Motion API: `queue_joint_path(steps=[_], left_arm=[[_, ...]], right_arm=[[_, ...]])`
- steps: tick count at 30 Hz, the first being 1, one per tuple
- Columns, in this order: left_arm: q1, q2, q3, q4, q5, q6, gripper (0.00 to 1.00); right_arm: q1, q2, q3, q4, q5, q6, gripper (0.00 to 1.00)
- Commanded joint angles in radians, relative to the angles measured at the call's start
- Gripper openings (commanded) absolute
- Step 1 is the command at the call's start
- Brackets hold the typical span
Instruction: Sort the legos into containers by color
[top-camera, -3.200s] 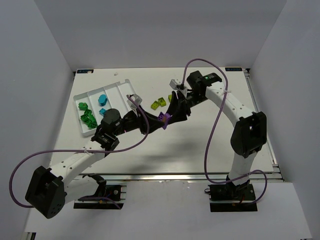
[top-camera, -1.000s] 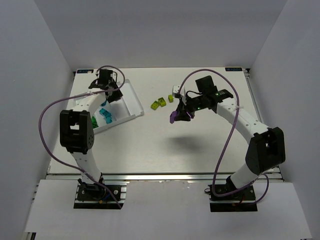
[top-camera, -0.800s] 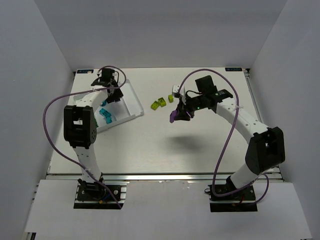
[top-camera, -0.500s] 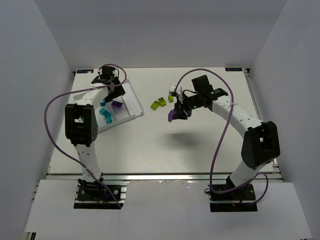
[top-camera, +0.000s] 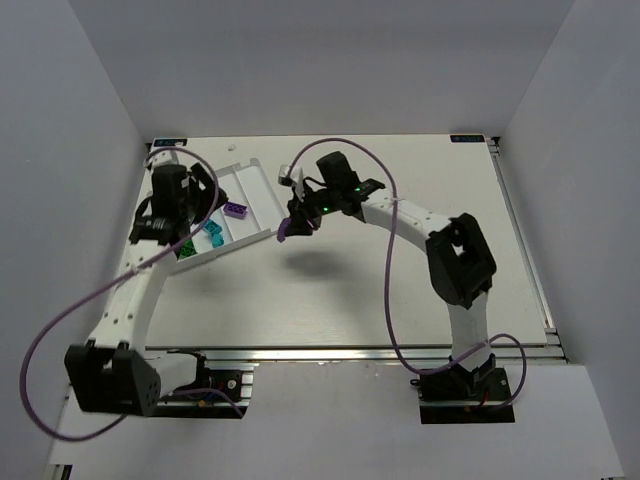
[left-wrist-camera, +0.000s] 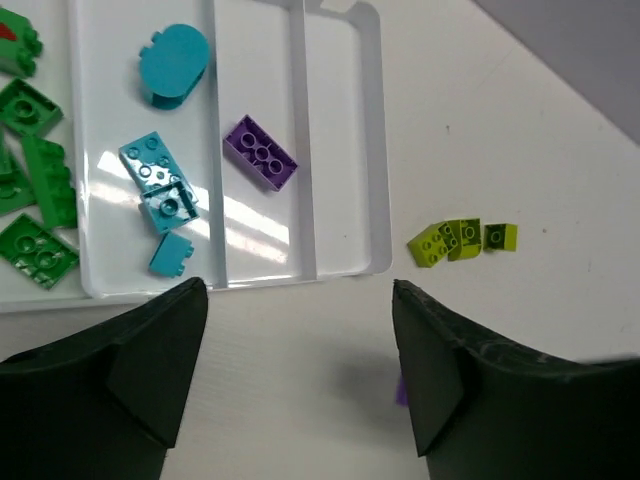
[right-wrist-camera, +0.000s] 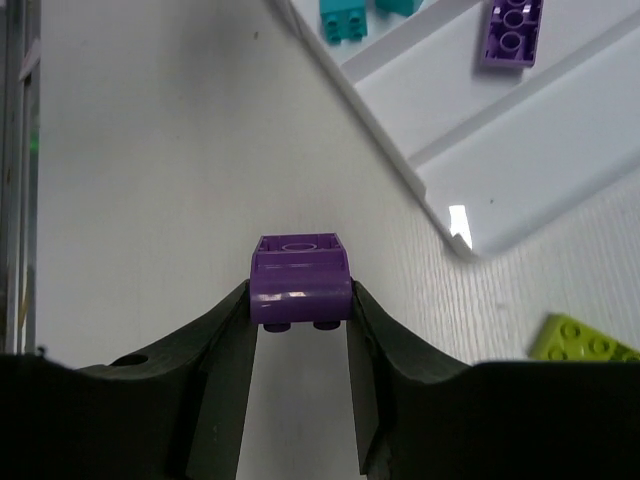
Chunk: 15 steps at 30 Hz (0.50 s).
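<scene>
I should next move my right gripper to the left in the top view and down over the tray section that holds the purple brick, because both purple bricks should share a section of the tray.
The white tray (top-camera: 250, 188) lies at the table's left. In the left wrist view its (left-wrist-camera: 340, 150) compartments hold several green bricks (left-wrist-camera: 35, 180), cyan bricks (left-wrist-camera: 160, 180) and one purple brick (left-wrist-camera: 260, 153). Three yellow-green bricks (left-wrist-camera: 460, 240) lie on the table right of the tray. My left gripper (left-wrist-camera: 300, 350) is open and empty, above the tray; in the top view it (top-camera: 185, 222) hangs over the tray's far left. My right gripper (right-wrist-camera: 300, 310) is shut on a purple brick (right-wrist-camera: 300, 278), held above the table by the tray's near right corner (top-camera: 284, 231).
The right arm (top-camera: 400, 212) stretches across the table's middle and hides the yellow-green bricks in the top view. The right wrist view shows the tray corner (right-wrist-camera: 470, 240), the purple brick in the tray (right-wrist-camera: 510, 30) and one yellow-green brick (right-wrist-camera: 580, 340).
My right gripper has carried its purple brick left, up to the tray's corner. My left gripper has moved left, leaving a purple brick in the tray.
</scene>
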Motion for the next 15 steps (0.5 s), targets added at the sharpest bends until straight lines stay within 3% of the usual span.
queue_joint_path(steps=[1, 4, 10, 13, 15], left_arm=[[0.010, -0.172, -0.132, -0.026, -0.048, -0.059, 0.86], [0.010, -0.305, -0.236, -0.035, -0.070, -0.085, 0.97], [0.010, -0.422, -0.325, -0.104, -0.071, -0.111, 0.97], [0.010, -0.481, -0.345, -0.118, -0.088, -0.122, 0.97], [0.010, -0.511, -0.349, -0.120, -0.096, -0.122, 0.98]], right_arm=[[0.051, 0.096, 0.112, 0.204, 0.051, 0.209, 0.09], [0.094, 0.200, 0.230, 0.243, 0.129, 0.266, 0.11], [0.128, 0.381, 0.465, 0.286, 0.234, 0.329, 0.15], [0.142, 0.435, 0.516, 0.324, 0.284, 0.318, 0.24], [0.146, 0.453, 0.522, 0.353, 0.309, 0.308, 0.37]])
